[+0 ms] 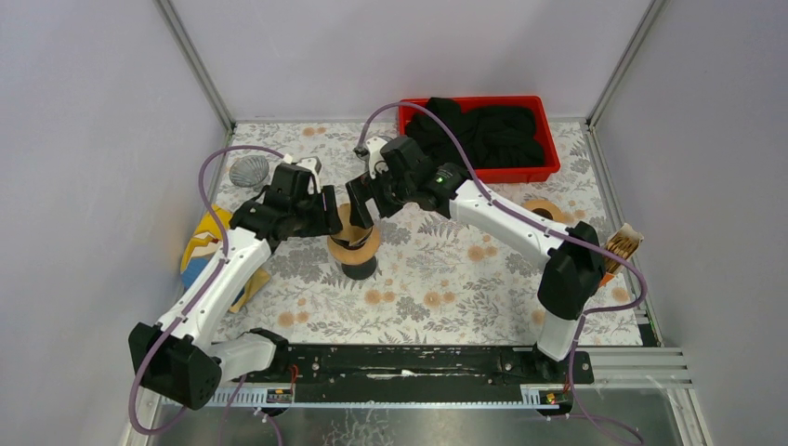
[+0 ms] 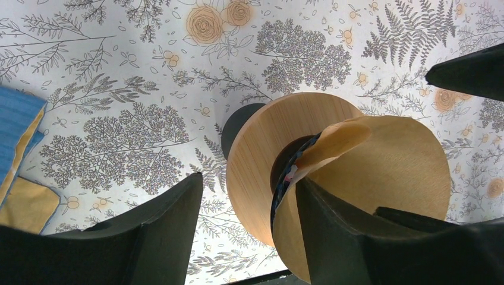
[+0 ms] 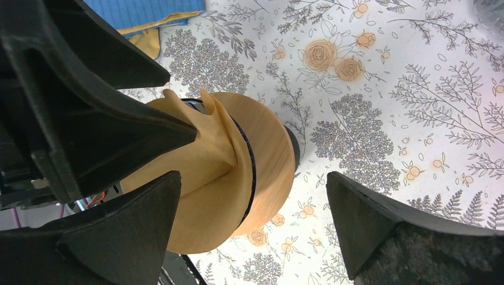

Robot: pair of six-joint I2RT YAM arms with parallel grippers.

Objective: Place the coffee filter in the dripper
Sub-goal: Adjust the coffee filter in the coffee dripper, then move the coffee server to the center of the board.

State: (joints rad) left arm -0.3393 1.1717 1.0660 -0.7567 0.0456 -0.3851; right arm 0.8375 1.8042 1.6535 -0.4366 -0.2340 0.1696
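Note:
The coffee filter already sits in the dripper's opening. I will next pull my right gripper off the coffee filter (image 3: 202, 160) and move outward to close on the clear glass (image 3: 491, 16).
The dripper (image 1: 359, 268), a black cone with a round wooden collar (image 2: 258, 157), stands mid-table. The tan paper coffee filter (image 2: 392, 163) sits in its mouth, crumpled, with one folded edge sticking up. My left gripper (image 2: 249, 181) is open at the dripper's left rim. One of its fingers (image 2: 339, 237) lies against the filter's inside. The other stands clear of the collar, with table showing in the gap. My right gripper (image 3: 252, 178) is wide open across the dripper from behind. One finger is over the filter (image 3: 202, 160), the other beyond the collar (image 3: 270, 154).
A red bin (image 1: 548, 139) of black cloth stands at the back right. A grey shell-like object (image 1: 248, 170) and a blue and yellow item (image 1: 203, 253) lie at the left. A tape roll (image 1: 544, 208) and an orange holder of brown paper filters (image 1: 623, 246) are at the right.

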